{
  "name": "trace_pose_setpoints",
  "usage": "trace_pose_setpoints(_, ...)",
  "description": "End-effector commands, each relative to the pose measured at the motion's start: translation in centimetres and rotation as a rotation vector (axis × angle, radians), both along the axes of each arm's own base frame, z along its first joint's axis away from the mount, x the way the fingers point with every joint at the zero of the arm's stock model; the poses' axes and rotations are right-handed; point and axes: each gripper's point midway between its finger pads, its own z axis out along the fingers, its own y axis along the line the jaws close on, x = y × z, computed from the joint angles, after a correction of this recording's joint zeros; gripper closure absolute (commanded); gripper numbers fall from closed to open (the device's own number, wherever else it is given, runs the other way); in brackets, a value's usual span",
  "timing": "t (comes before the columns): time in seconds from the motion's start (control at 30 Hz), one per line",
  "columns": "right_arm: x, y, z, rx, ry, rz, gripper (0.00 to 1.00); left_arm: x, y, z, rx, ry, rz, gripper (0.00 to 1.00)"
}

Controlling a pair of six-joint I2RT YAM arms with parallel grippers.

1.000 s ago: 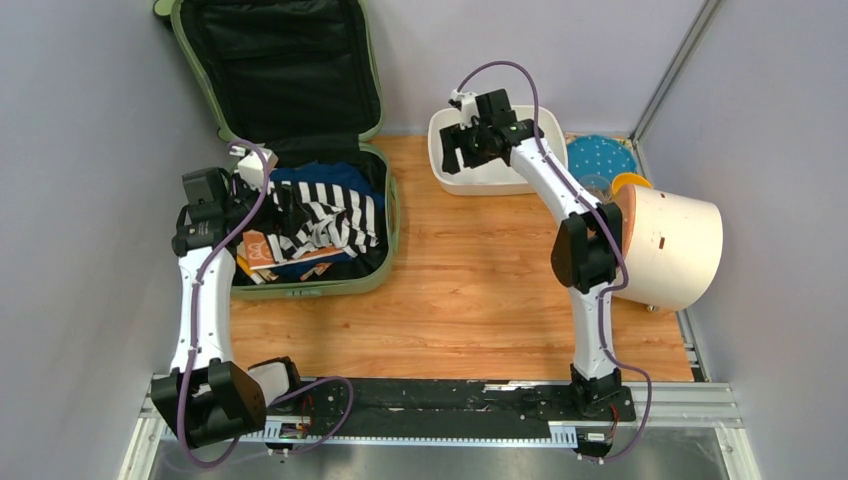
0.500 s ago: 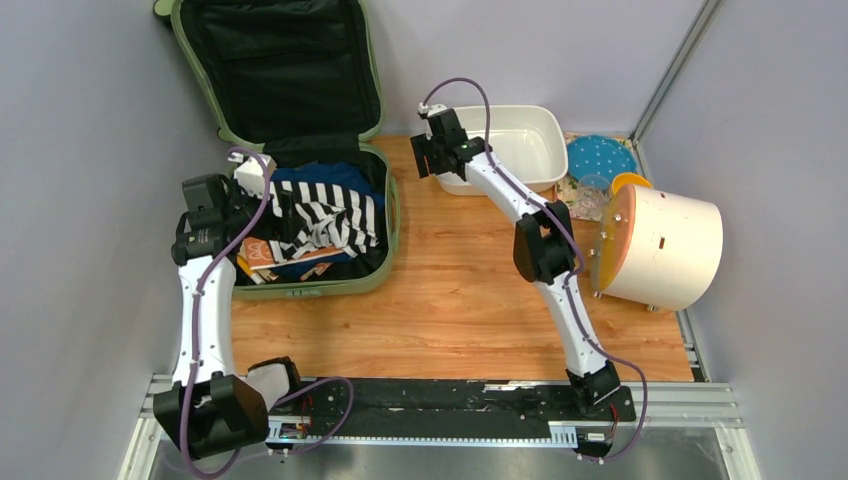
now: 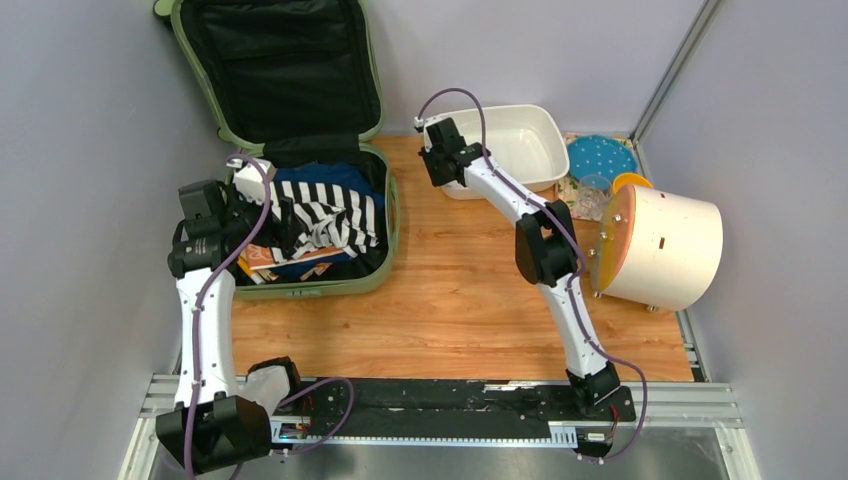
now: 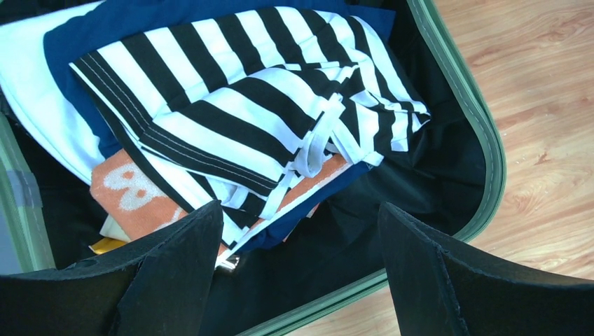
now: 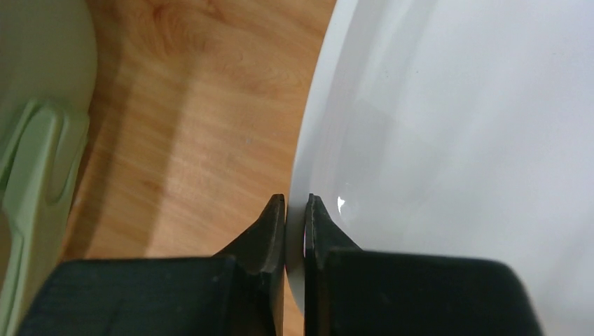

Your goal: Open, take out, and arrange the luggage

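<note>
I need to move the white tub in my right gripper back next, turn its long side along the luggage and let go of the tub's rim, as bare wood is beside the luggage (image 3: 391,215).
The luggage (image 3: 391,215) lies open at the table's left, its black-lined lid (image 3: 280,60) leaning on the back wall. A black-and-white striped cloth (image 3: 335,215) lies on top of blue and orange clothes inside. My left gripper (image 3: 283,215) hovers open over the case's left side; in the left wrist view the striped cloth (image 4: 231,105) and green rim (image 4: 490,154) lie beyond its wide-spread gripper (image 4: 298,213). My right gripper (image 3: 437,165) is shut on the left rim of the white tub (image 3: 520,135). In the right wrist view the gripper (image 5: 295,199) pinches the tub (image 5: 455,140) wall.
A cream cylinder with an orange end (image 3: 665,245) lies on its side at the right. A blue dotted plate (image 3: 600,155) and a clear cup (image 3: 594,188) sit behind it. Bare wood lies between case and tub. Part of the green case (image 5: 35,140) shows left of the right wrist.
My right arm swung left from above the tub to its left rim, and its jaws closed on that rim. The left arm shifted only slightly and stayed open.
</note>
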Motion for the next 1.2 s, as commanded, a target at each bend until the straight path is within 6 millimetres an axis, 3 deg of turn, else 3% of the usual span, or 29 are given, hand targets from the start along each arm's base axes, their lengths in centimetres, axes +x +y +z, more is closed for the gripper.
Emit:
trace_pose_setpoints(0.0, -4.6, 0.2, 5.9, -0.033, -0.036, 0.236, 1.00, -0.2, 0.0, 2.0, 0.027, -0.081, -0.010, 0.11)
trace_pose_setpoints(0.03, -5.5, 0.7, 6.7, -0.036, -0.052, 0.281, 1.00, -0.3, 0.0, 1.8, 0.024, -0.082, -0.005, 0.10)
trace_pose_setpoints(0.07, -6.6, 0.8, 9.5, -0.036, -0.103, 0.327, 1.00, -0.1, 0.0, 1.8, 0.016, -0.088, 0.005, 0.11)
trace_pose_setpoints(0.1, -7.5, 0.6, 9.6, -0.075, -0.122, 0.395, 1.00, -0.1, 0.0, 1.8, 0.012, -0.092, 0.004, 0.10)
trace_pose_setpoints(0.13, -9.3, 0.3, 8.1, -0.114, -0.095, 0.447, 1.00, 0.1, 0.0, 1.7, 0.005, -0.088, 0.007, 0.10)
trace_pose_setpoints(0.17, -10.6, -0.2, 10.3, -0.117, -0.138, 0.480, 1.00, 0.2, -0.3, 1.7, -0.018, -0.078, 0.004, 0.10)
trace_pose_setpoints(0.2, -11.8, -0.3, 10.4, -0.119, -0.136, 0.522, 1.00, 0.3, -0.5, 1.7, -0.030, -0.076, -0.002, 0.10)
trace_pose_setpoints(0.23, -13.7, -1.1, 8.3, -0.162, -0.100, 0.575, 1.00, 0.5, -0.5, 1.7, -0.044, -0.067, 0.000, 0.10)
trace_pose_setpoints(0.27, -15.0, -1.7, 10.1, -0.156, -0.136, 0.605, 1.00, 0.7, -0.7, 1.9, -0.074, -0.065, 0.005, 0.10)
trace_pose_setpoints(0.3, -16.4, -1.8, 9.9, -0.154, -0.134, 0.655, 1.00, 0.8, -1.0, 1.9, -0.091, -0.063, 0.001, 0.10)
trace_pose_setpoints(0.43, -22.2, -4.2, 7.1, -0.238, -0.149, 0.845, 1.00, 1.7, -1.7, 2.5, -0.147, -0.066, -0.032, 0.10)
trace_pose_setpoints(0.47, -24.1, -5.6, 5.8, -0.277, -0.159, 0.913, 1.00, 1.7, -2.1, 2.7, -0.164, -0.065, -0.058, 0.10)
trace_pose_setpoints(0.57, -26.9, -6.9, 5.6, -0.325, -0.249, 1.063, 1.00, 2.0, -2.6, 2.8, -0.176, -0.057, -0.112, 0.10)
trace_pose_setpoints(0.6, -28.5, -7.6, 3.8, -0.332, -0.227, 1.114, 1.00, 2.0, -2.7, 2.8, -0.174, -0.057, -0.127, 0.10)
trace_pose_setpoints(0.67, -29.9, -8.3, 3.9, -0.347, -0.287, 1.178, 1.00, 2.2, -2.9, 2.8, -0.155, -0.058, -0.173, 0.10)
trace_pose_setpoints(0.7, -31.1, -8.7, 2.5, -0.360, -0.289, 1.241, 1.00, 2.2, -2.9, 2.7, -0.146, -0.055, -0.188, 0.11)
trace_pose_setpoints(0.9, -33.1, -8.9, 1.4, -0.395, -0.385, 1.427, 1.00, 2.2, -2.6, 1.0, -0.038, -0.035, -0.313, 0.11)
trace_pose_setpoints(1.13, -35.6, -9.2, -0.3, -0.378, -0.385, 1.579, 1.00, 2.2, -3.2, -1.1, 0.045, -0.029, -0.505, 0.12)
trace_pose_setpoints(1.17, -35.9, -8.9, 0.1, -0.354, -0.382, 1.589, 0.97, 2.2, -3.3, -1.3, 0.061, -0.031, -0.530, 0.12)
